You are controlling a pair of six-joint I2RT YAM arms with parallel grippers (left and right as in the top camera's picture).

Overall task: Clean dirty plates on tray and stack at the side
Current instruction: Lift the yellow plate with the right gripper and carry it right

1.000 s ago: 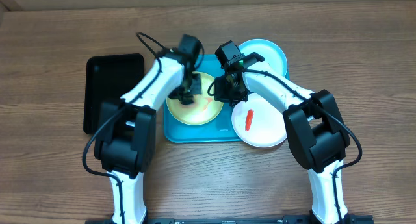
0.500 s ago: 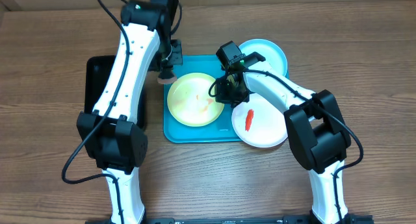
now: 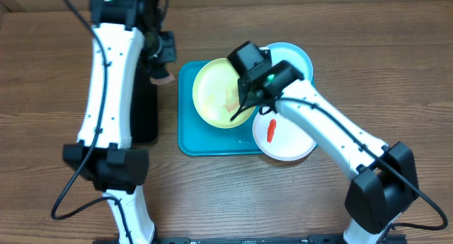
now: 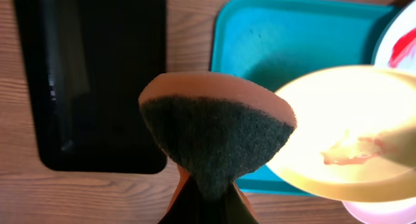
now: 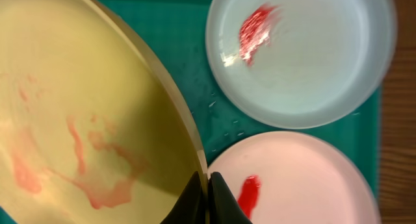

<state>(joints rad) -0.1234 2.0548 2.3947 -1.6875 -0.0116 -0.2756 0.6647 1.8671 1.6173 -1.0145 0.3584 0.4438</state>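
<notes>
I should next move my right gripper past the tray's plates, then lower and release on the empty tabletop to its right in the overhead view.
My right gripper (image 3: 243, 111) is shut on the rim of the yellow-green plate (image 3: 219, 90), holding it tilted and raised over the turquoise tray (image 3: 205, 141). The right wrist view shows the fingertips (image 5: 208, 180) pinching that rim, with a pale red smear across the plate (image 5: 84, 120). The light blue plate (image 5: 305, 62) and the white plate (image 5: 305, 178) lie flat below, each with a red smear. My left gripper (image 3: 164, 73) is shut on an orange sponge with a dark scrub face (image 4: 214, 133), held high between the trays.
A black tray (image 4: 97, 74) lies left of the turquoise tray (image 4: 292, 42), largely hidden under my left arm in the overhead view. The white plate (image 3: 287, 139) overhangs the turquoise tray's front rim. Bare wooden table surrounds everything.
My left gripper has carried the sponge off the yellow-green plate, up and to the left. My right gripper has lifted and tilted that plate off the tray.
</notes>
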